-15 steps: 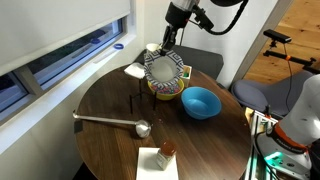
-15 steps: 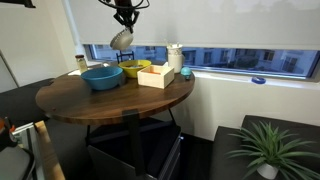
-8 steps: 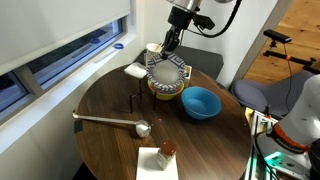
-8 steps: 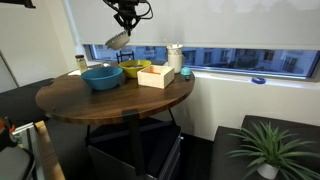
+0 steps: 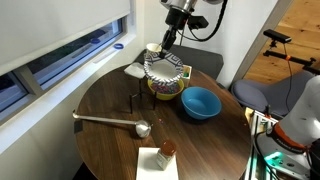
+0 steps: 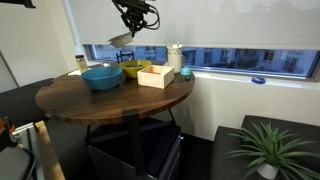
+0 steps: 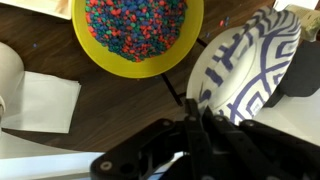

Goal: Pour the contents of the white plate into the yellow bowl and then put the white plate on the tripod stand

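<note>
The multicoloured pieces are in the yellow bowl; my gripper will next go across, down onto the thin black tripod stand beside it and release the plate's rim.
My gripper is shut on the rim of the white plate and holds it tilted in the air above the yellow bowl. In the wrist view the plate shows its dark blue pattern to the right of the yellow bowl, which is full of small multicoloured pieces. The gripper pinches the plate's near edge. In an exterior view the plate hangs below the gripper, over the bowl. The thin black tripod stand stands on the table left of the bowl.
A blue bowl sits right of the yellow bowl. A grey ladle lies on the round wooden table. A napkin with a brown object is at the front. A wooden box and white cup stand by the window.
The plate has turned from a steep tilt towards a flatter one above the yellow bowl, with the gripper's wrist rotating and sinking slightly.
</note>
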Robot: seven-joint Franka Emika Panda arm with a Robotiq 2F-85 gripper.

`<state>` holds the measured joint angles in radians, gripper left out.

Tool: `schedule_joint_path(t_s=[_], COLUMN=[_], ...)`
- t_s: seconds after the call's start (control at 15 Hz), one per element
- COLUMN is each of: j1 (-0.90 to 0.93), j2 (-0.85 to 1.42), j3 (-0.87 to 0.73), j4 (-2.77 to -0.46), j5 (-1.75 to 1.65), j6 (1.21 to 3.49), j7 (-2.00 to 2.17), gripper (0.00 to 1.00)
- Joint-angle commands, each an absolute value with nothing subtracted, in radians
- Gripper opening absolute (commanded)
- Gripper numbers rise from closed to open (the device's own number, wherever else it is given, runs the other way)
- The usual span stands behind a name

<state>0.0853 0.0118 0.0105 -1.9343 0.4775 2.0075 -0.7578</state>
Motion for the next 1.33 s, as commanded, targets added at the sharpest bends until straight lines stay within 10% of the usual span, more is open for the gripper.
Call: schedule_joint_path(t_s=[0.0, 1.27], j1=[0.049, 0.030], j2=[0.114, 0.419], j3=[0.019, 0.126], j4=[-1.833, -1.548], j5=[0.592, 0.584], j6=[1.944, 1.827], j7=[-0.804, -0.666], gripper=[0.01, 0.01])
